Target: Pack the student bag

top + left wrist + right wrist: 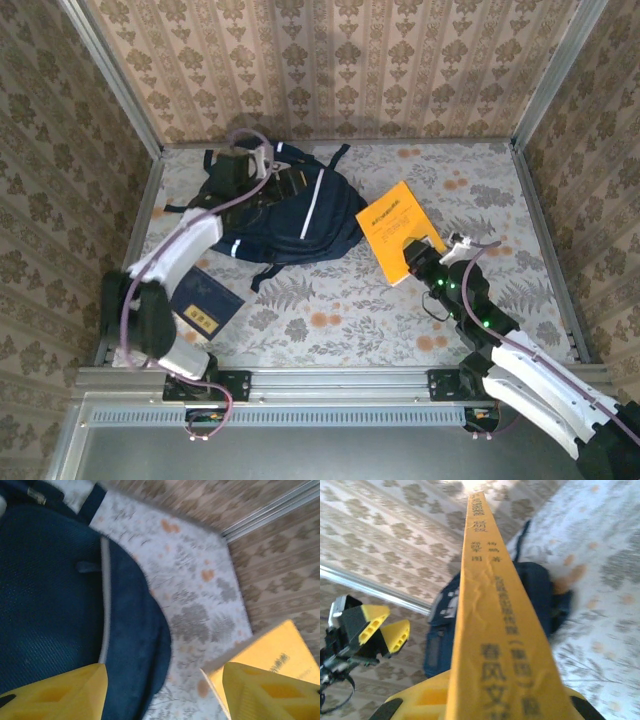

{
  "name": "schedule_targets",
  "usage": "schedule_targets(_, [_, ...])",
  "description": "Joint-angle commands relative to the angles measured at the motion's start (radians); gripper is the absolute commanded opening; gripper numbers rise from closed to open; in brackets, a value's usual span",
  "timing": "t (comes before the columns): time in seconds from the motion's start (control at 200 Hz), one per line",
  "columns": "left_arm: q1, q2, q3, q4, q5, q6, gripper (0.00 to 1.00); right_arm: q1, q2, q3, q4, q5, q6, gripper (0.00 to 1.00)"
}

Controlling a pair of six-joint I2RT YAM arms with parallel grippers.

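Note:
My left gripper moves down and over toward the yellow book (397, 225) next, onto the bag's white stripe (314, 202), since this lies below its open fingers, toward that book.
The student bag (300, 215), dark navy with thin white stripes, lies on the table at the back left. My left gripper (264, 164) hovers over its top end and stands open, with nothing between its yellow fingers (75, 695). The left wrist view looks down on the bag's fabric (50, 605) and the floral table. My right gripper (420, 260) is shut on the near corner of a yellow book (397, 225), right of the bag. In the right wrist view the book's spine (492, 610) runs up from the jaws, with the bag (535, 592) behind it.
A flat dark blue book (205, 302) lies at the front left, beside the left arm's base. Wallpapered walls with metal rails (545, 75) enclose the table on three sides. Open floral tabletop (330, 310) lies between the two arms.

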Motion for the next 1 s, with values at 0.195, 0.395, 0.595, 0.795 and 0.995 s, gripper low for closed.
schedule_targets(0.195, [0.014, 0.316, 0.247, -0.110, 0.134, 0.134, 0.57, -0.104, -0.073, -0.071, 0.079, -0.148, 0.049, 0.00])
schedule_targets(0.395, [0.004, 0.422, 0.272, -0.038, 0.257, 0.091, 0.51, -0.195, -0.072, -0.162, 0.184, -0.223, 0.135, 0.00])
schedule_targets(0.595, [-0.047, 0.495, 0.313, -0.061, 0.288, 0.098, 0.48, -0.242, -0.067, -0.194, 0.203, -0.256, 0.170, 0.00])
schedule_targets(0.795, [-0.082, 0.531, 0.351, -0.121, 0.256, 0.126, 0.29, -0.249, -0.022, -0.204, 0.242, -0.278, 0.200, 0.00])
schedule_targets(0.995, [-0.158, 0.515, 0.461, -0.402, 0.013, 0.320, 0.00, -0.252, -0.055, -0.164, 0.138, -0.282, 0.170, 0.00])
